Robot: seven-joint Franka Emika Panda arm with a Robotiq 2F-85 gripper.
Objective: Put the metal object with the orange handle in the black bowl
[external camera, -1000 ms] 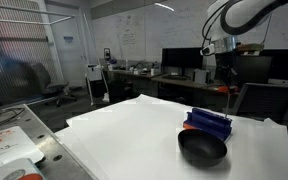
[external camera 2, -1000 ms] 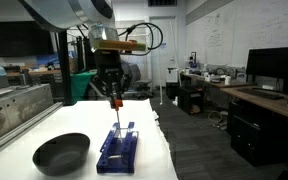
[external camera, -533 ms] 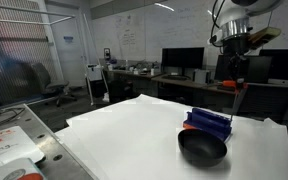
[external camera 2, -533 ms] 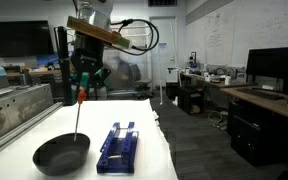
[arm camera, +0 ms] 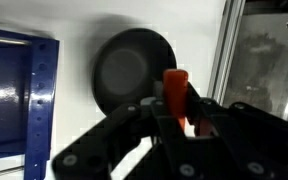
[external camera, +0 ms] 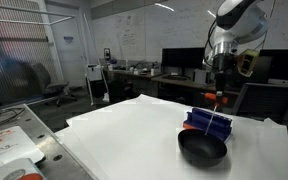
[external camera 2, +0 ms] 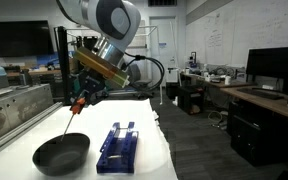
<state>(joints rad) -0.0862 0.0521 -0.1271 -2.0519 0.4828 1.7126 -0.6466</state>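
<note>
Next, my gripper comes down toward the black bowl's open inside and releases the orange handle [arm camera: 175,92] there, since the bowl stands below my gripper and the hanging tip.
My gripper [external camera 2: 81,101] is shut on the orange handle of the thin metal utensil [external camera 2: 70,121], which hangs tilted with its tip just above the black bowl [external camera 2: 61,153]. In the other exterior view the gripper [external camera: 220,93] holds the utensil [external camera: 216,117] above the bowl [external camera: 202,148]. In the wrist view the orange handle [arm camera: 175,92] sits between my fingers [arm camera: 206,125], with the bowl [arm camera: 134,71] beyond; the metal shaft is hidden there.
A blue ridged rack [external camera 2: 117,148] lies on the white table [external camera: 134,130] right beside the bowl; it shows in the wrist view [arm camera: 14,95] too. A metal frame [external camera 2: 9,110] runs along the table's side. Desks and monitors stand behind.
The arm has tilted and lowered, and the utensil now hangs slanted over the bowl. One second ago it hung above the blue rack.
</note>
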